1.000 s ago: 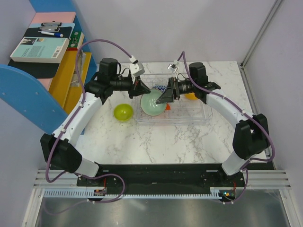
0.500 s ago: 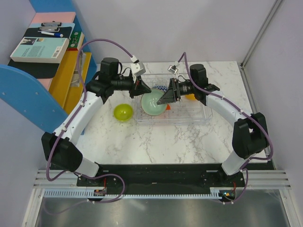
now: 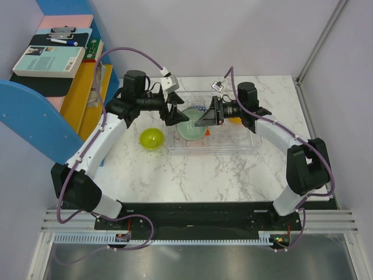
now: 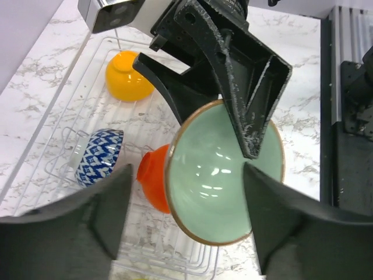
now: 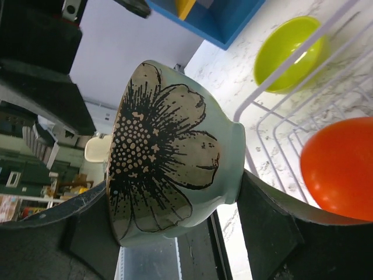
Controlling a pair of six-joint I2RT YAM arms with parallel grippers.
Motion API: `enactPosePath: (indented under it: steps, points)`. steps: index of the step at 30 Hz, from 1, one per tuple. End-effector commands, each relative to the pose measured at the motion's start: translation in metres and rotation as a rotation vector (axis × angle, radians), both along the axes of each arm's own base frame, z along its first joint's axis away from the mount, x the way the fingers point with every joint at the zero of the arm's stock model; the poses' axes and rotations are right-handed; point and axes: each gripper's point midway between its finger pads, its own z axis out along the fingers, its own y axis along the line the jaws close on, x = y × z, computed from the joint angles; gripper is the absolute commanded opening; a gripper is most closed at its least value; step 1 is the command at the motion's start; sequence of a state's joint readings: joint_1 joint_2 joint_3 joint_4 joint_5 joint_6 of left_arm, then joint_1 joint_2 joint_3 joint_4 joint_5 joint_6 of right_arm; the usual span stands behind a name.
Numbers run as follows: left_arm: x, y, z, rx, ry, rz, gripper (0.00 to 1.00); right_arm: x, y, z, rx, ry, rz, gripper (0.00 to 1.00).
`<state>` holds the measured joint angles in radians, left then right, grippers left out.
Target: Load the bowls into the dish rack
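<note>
The rack's empty near corner (image 3: 240, 141) is below my right gripper and to its right in the top view. Next I will move my right gripper there, turn it downward, lower the bowl and release it.
My right gripper (image 3: 205, 121) is shut on the pale mint green bowl (image 3: 189, 129) and holds it tilted on edge over the left end of the clear dish rack (image 3: 240, 144). In the right wrist view the bowl (image 5: 169, 157), with a black flower on its outside, sits between my fingers (image 5: 268, 221). My left gripper (image 3: 175, 114) is open and faces the bowl's hollow (image 4: 224, 172) without touching it. The red-orange bowl (image 4: 152, 184), the blue-white zigzag bowl (image 4: 99, 156) and the yellow-orange bowl (image 4: 129, 76) lie in the rack (image 4: 64, 111). The lime green bowl (image 3: 151, 138) sits on the table left of the rack.
A blue shelf (image 3: 35, 116) with books and a clipboard stands at the far left beside the left arm. Grey walls close the table at the back and right. The marble table (image 3: 204, 175) lies in front of the rack.
The mint bowl has kept about the same tilt and shifted slightly right with my right gripper as my left gripper opened and let it go. My left gripper has stayed near the bowl's left side.
</note>
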<state>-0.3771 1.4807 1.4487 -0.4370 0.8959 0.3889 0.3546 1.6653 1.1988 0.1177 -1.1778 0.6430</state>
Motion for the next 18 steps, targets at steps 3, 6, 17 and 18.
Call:
enactPosePath:
  steps: [3,6,17,18]
  points:
    - [0.014,0.018,0.023,-0.06,-0.024,0.024,1.0,0.019,-0.021,0.022,-0.011,-0.167,-0.101,0.0]
    - [0.029,0.046,0.014,-0.058,0.016,0.113,1.0,0.035,-0.037,0.018,-0.135,-0.21,-0.211,0.0]
    - [0.035,0.172,-0.059,0.067,0.168,0.563,1.0,0.063,-0.14,0.006,-0.752,-0.537,-0.58,0.0]
    - [0.031,0.179,-0.072,0.096,0.197,0.594,1.0,0.066,-0.153,0.005,-0.814,-0.55,-0.622,0.0]
